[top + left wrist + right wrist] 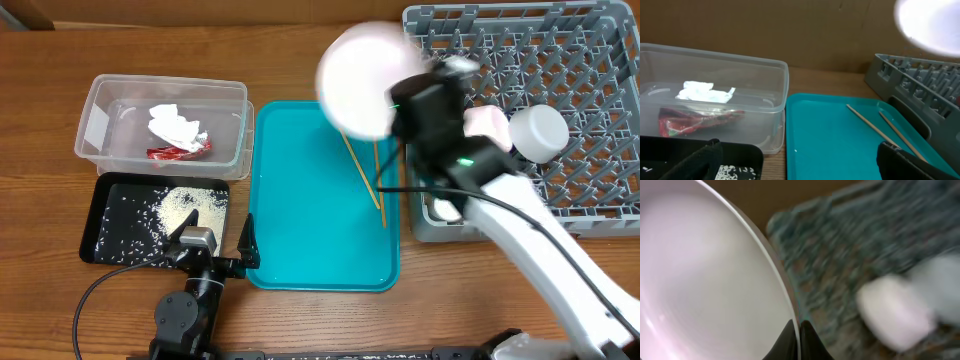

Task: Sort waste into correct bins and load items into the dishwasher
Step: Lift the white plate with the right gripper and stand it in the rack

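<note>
The rack's empty far wires lie below, to my right gripper's right in the overhead view. My right gripper should next swing over the rack, lower and release the plate's rim.
My right gripper is shut on the rim of a white flat plate, holding it blurred in the air over the teal tray's far right corner, beside the grey dish rack. The plate fills the left of the right wrist view. Two bowls sit in the rack. Two wooden chopsticks lie on the teal tray. The clear tub holds the white tissue and the red-and-white wrapper. The black tray holds rice grains. My left gripper is open and empty.
The teal tray lies between the bins on the left and the rack on the right. The left arm's base stands at the table's front edge. The right arm stretches across the rack's front left corner.
</note>
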### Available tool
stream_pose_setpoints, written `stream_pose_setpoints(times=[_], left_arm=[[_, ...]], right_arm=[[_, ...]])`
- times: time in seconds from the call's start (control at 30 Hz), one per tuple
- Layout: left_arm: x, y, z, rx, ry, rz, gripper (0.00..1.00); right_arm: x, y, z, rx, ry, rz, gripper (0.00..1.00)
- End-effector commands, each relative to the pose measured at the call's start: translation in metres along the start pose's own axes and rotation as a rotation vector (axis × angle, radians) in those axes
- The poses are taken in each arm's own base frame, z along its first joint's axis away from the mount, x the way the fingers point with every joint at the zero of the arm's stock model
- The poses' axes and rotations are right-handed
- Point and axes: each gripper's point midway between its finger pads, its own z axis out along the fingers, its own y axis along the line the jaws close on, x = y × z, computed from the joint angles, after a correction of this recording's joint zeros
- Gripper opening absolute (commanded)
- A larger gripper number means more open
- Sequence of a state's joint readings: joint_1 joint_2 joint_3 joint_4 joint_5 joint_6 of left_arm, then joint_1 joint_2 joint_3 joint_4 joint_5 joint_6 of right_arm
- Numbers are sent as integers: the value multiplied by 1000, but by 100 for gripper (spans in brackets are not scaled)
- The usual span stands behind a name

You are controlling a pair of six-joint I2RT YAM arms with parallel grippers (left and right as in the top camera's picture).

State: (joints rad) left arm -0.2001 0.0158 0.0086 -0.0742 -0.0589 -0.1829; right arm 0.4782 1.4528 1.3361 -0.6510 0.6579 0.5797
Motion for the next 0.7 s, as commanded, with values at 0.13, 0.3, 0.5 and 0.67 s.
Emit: stream_pose_setpoints(times=[0.13, 0.3, 0.5, 0.67], left_arm=[[-1, 0, 0, 5, -6, -5, 100], [-1, 0, 0, 5, -6, -5, 100], [-1, 0, 0, 5, -6, -5, 100], [-1, 0, 0, 5, -6, -5, 100]], right_arm=[[-78, -89, 22, 430, -245, -202, 4], [-81, -105, 61, 514, -223, -316, 4], [-59, -107, 102, 557, -168, -404, 4], [-31, -89, 121, 537, -123, -466, 4]])
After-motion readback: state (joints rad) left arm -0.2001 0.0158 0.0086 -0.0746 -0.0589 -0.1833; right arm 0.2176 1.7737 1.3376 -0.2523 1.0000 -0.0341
